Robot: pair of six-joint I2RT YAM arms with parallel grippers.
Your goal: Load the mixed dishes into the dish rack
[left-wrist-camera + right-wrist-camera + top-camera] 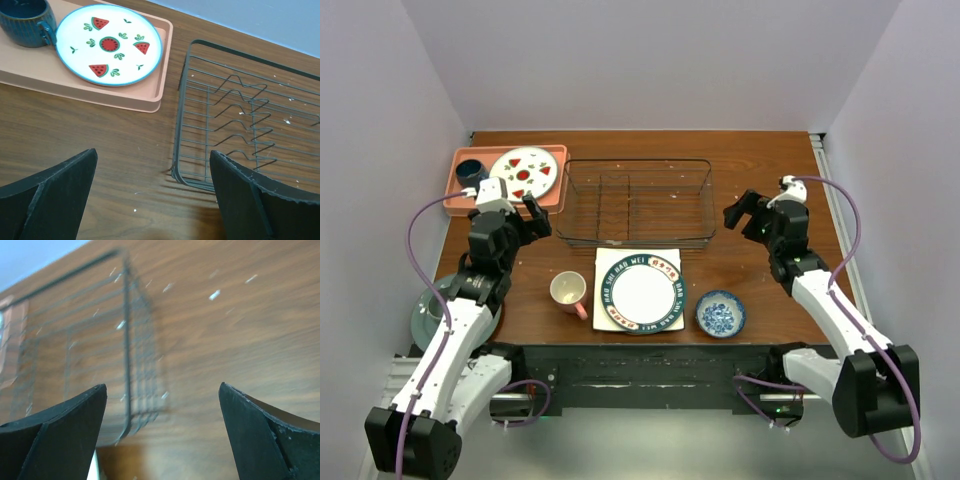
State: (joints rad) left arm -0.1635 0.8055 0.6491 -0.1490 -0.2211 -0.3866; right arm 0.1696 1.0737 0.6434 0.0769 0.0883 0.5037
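Note:
My right gripper should move back and down onto the side of the bowl's rim that is clear of the plates, because the small bowl [720, 314] is below and back from my gripper.
The dark wire dish rack [636, 203] stands empty at the table's middle back; it also shows in the left wrist view [250, 120] and, blurred, in the right wrist view [95, 350]. In front of it the round white plate with a dark-blue lettered rim [642, 291] lies on the white square plate [606, 262]. The pink mug [569, 292] stands left of them, the small blue-and-white bowl [720, 314] right. The pale green plate [424, 318] lies at the front left, partly under my left arm. My left gripper [536, 218] is open by the rack's left end. My right gripper [742, 214] is open by its right end.
A salmon-pink tray [552, 192] at the back left holds a white plate with red watermelon marks [526, 173] and a dark blue cup [470, 172]; all three show in the left wrist view too, tray [125, 97], plate [110, 44], cup [25, 20]. Walls enclose the table on three sides.

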